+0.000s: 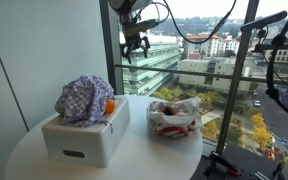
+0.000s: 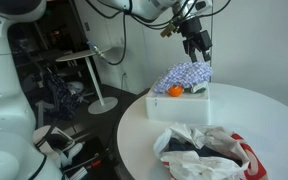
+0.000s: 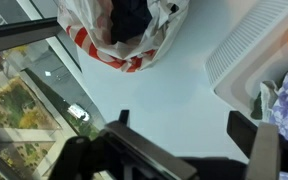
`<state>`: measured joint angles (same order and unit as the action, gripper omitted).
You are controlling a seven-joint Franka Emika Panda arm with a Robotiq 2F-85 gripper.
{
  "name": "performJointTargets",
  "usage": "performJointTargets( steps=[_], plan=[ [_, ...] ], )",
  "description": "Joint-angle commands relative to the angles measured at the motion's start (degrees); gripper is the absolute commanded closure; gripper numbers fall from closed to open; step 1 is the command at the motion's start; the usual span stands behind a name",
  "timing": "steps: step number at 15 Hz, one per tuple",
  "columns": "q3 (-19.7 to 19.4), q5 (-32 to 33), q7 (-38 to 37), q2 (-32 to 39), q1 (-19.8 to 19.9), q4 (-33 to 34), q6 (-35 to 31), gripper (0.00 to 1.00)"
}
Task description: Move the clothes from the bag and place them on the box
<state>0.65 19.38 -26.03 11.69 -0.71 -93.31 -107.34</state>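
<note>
A fold of the dark clothing [image 2: 184, 147] [image 3: 131, 18] lies below my gripper, toward the top in the wrist view, so my gripper will next move over the bag and down onto it.
A blue-and-white patterned cloth [image 1: 84, 97] lies piled on the white box [image 1: 82, 139], with an orange piece [image 1: 110, 106] beside it; both show in both exterior views, the cloth [image 2: 184, 76] on the box [image 2: 180, 103]. The red-and-white plastic bag [image 1: 174, 117] sits on the round white table, dark clothing inside it [image 2: 206, 152]. In the wrist view the bag [image 3: 124, 30] is at the top and the box [image 3: 259, 55] at the right. My gripper [image 1: 135, 42] hangs high above the table, open and empty; it also shows in an exterior view [image 2: 196, 44] and in the wrist view [image 3: 182, 125].
The round white table [image 1: 134, 160] stands by a floor-to-ceiling window [image 1: 214, 50]. A camera stand [image 1: 269, 60] rises behind the table. Chairs, a stool and clutter [image 2: 79, 85] fill the room side.
</note>
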Motion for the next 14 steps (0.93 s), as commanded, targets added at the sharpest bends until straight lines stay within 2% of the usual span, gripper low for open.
performJointTargets(
  steps=[1, 6, 14],
  plan=[
    [-4.03, -8.04, -0.13, -4.94, 3.84, -12.26, -5.93, 0.0],
    [-7.3, -15.67, 0.37, -4.93, 6.87, -24.0, -15.1, 0.0],
    [-8.54, -30.29, 3.71, -0.25, 9.03, -38.95, -31.18, 0.0]
  ],
)
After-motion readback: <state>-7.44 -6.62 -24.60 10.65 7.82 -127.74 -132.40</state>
